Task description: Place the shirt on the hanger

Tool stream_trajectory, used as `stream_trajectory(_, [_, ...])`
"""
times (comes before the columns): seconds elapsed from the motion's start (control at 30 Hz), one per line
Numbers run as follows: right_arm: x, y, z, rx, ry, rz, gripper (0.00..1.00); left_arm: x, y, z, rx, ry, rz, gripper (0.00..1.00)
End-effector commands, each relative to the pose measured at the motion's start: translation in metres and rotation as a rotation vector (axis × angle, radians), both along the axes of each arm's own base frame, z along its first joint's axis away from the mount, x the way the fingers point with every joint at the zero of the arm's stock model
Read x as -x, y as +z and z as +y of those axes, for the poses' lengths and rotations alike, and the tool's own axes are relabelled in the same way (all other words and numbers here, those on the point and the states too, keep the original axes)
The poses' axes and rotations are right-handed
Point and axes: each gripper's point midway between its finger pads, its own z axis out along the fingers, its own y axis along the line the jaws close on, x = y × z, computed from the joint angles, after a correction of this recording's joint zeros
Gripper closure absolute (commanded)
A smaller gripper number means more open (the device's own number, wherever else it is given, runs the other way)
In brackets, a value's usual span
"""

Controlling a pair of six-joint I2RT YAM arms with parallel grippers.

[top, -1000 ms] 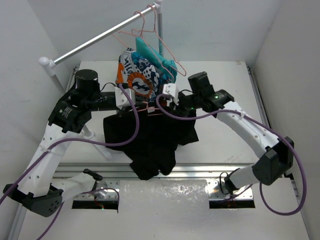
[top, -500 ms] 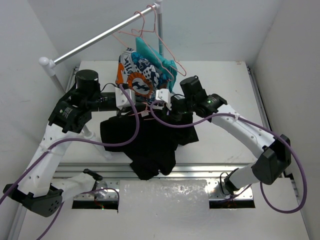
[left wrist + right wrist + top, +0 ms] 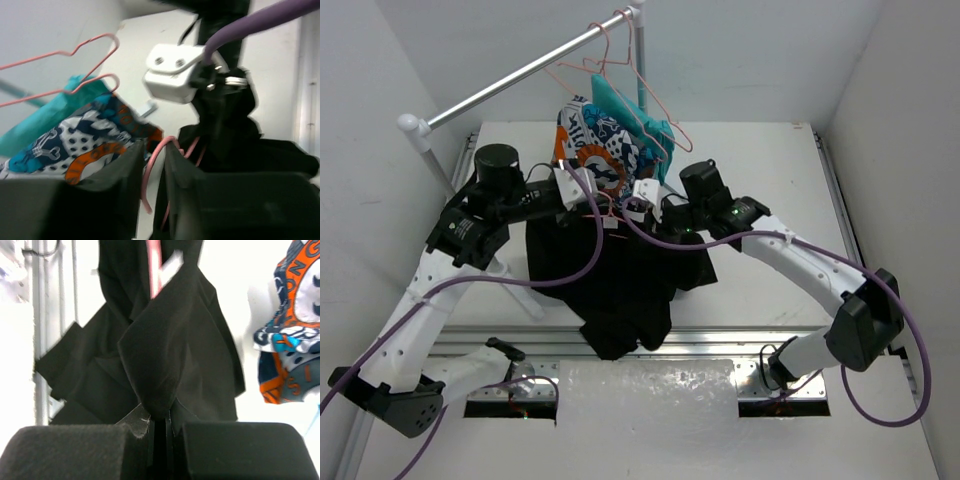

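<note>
The pink hanger still sits below the white clothes bar (image 3: pixel 570 46). My right gripper should next carry the shirt's fold up and outward toward that bar, then release it.
The black shirt (image 3: pixel 620 285) hangs bunched between both grippers above the table, its lower part lying on the surface. My right gripper (image 3: pixel 160 422) is shut on a fold of the shirt (image 3: pixel 165 355), and a pink strip shows above that fold. The pink wire hanger (image 3: pixel 149 167) has its curved end in the narrow gap of my left gripper (image 3: pixel 154 150), whose jaws stand slightly apart and do not pinch it. In the top view the left gripper (image 3: pixel 592 203) and right gripper (image 3: pixel 623 213) nearly meet at the shirt's top, where a bit of hanger (image 3: pixel 608 213) shows.
A white clothes rail (image 3: pixel 520 72) crosses the back, with spare pink hangers (image 3: pixel 635 75) on it. A patterned orange-blue-white garment (image 3: pixel 595 145) and a teal garment (image 3: pixel 632 115) hang right behind the grippers. The rack's leg (image 3: pixel 515 285) stands left of the shirt.
My right gripper has moved left up to the left gripper and closed on the shirt. The left gripper has shifted right and its jaws have parted a little round the hanger wire.
</note>
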Motion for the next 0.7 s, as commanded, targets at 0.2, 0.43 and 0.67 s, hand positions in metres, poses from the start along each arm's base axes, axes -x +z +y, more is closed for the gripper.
stream_trajectory(0.2, [-0.003,0.033,0.023,-0.219,-0.081,0.083,1.00,-0.037,0.015,0.027,0.057,0.289,-0.065,0.26])
stream_trajectory(0.43, [-0.023,0.014,0.023,-0.236,-0.215,0.159,1.00,-0.035,0.048,0.048,0.157,0.436,-0.065,0.01])
stream_trajectory(0.67, [-0.043,0.027,0.028,-0.261,-0.285,0.154,1.00,-0.022,0.093,0.103,0.205,0.687,-0.154,0.00])
